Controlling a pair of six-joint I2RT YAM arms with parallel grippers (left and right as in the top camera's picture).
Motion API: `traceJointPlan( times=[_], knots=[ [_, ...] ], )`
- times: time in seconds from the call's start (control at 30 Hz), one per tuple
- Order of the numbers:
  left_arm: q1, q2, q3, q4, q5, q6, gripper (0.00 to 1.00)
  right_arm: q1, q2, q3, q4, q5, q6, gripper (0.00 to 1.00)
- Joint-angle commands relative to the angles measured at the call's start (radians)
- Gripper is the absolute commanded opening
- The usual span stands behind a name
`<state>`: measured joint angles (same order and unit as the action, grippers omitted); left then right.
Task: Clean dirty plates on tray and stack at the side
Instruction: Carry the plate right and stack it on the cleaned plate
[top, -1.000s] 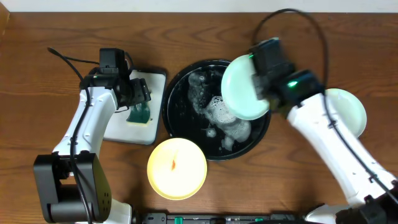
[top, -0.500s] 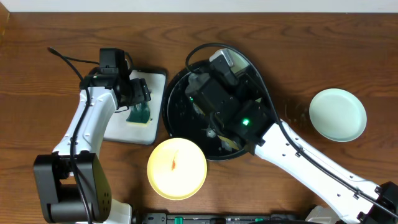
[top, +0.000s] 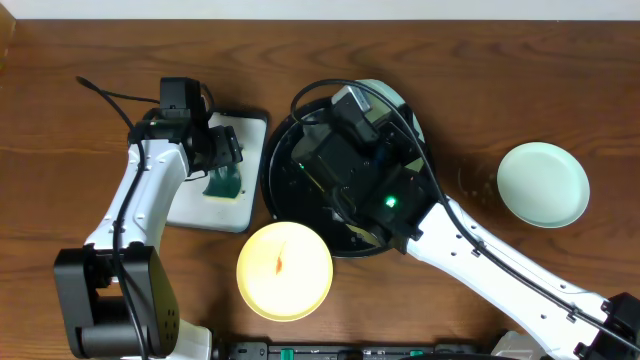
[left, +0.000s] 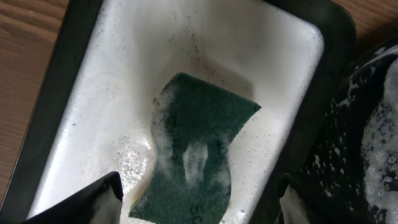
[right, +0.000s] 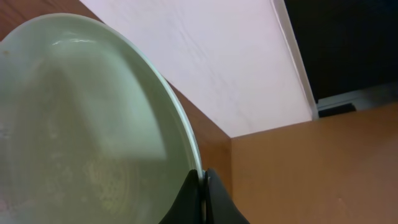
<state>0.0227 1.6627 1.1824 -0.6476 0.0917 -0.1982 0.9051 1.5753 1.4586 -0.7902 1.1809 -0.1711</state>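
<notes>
I will turn my right gripper's plate level next, then lower it onto the second mint-green plate.
A pale mint-green plate (right: 81, 124) fills the right wrist view, tilted up on edge, and my right gripper (right: 204, 186) is shut on its rim. From overhead only a sliver of this plate (top: 392, 92) shows behind the right wrist, over the far side of the soapy black tray (top: 275, 175). A second mint-green plate (top: 543, 184) lies flat on the table at the right. The pale yellow plate (top: 285, 270), with a small red-orange smear, sits in front of the tray. My left gripper (left: 198, 205) hangs open just above the green sponge (left: 196, 149).
The sponge lies in foam in a white rectangular dark-rimmed tray (top: 195, 205), left of the black tray. The right arm (top: 480, 260) crosses the table from the near right corner to the black tray, whose foamy rim (left: 373, 124) shows in the left wrist view.
The right arm has swung left with the held plate, from the tray's right edge to over its middle and far side. The plate has turned and is now mostly hidden. The left arm has not moved.
</notes>
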Motion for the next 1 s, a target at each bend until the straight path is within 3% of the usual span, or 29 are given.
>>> traceJointPlan(
  times=[0.0, 0.2, 0.3, 0.43, 0.67, 0.97],
  knots=[
    [0.005, 0.002, -0.014, -0.003, 0.002, 0.002, 0.81, -0.043, -0.025, 0.015, -0.038, -0.076, 0.151, 0.01],
    [0.005, 0.002, -0.014, -0.003, 0.002, 0.002, 0.81, -0.359, -0.025, 0.015, -0.143, -0.685, 0.415, 0.01],
    [0.005, 0.002, -0.014, -0.003, 0.002, 0.002, 0.80, -0.579, -0.025, 0.015, -0.137, -0.994, 0.426, 0.01],
    [0.005, 0.002, -0.014, -0.003, 0.002, 0.002, 0.81, -0.851, -0.024, 0.015, -0.146, -1.251, 0.429, 0.01],
    [0.005, 0.002, -0.014, -0.003, 0.002, 0.002, 0.80, -1.225, -0.001, 0.002, -0.233, -1.339, 0.420, 0.01],
    [0.005, 0.002, -0.014, -0.003, 0.002, 0.002, 0.81, -1.525, 0.080, -0.135, -0.177, -1.339, 0.461, 0.01]
  ],
)
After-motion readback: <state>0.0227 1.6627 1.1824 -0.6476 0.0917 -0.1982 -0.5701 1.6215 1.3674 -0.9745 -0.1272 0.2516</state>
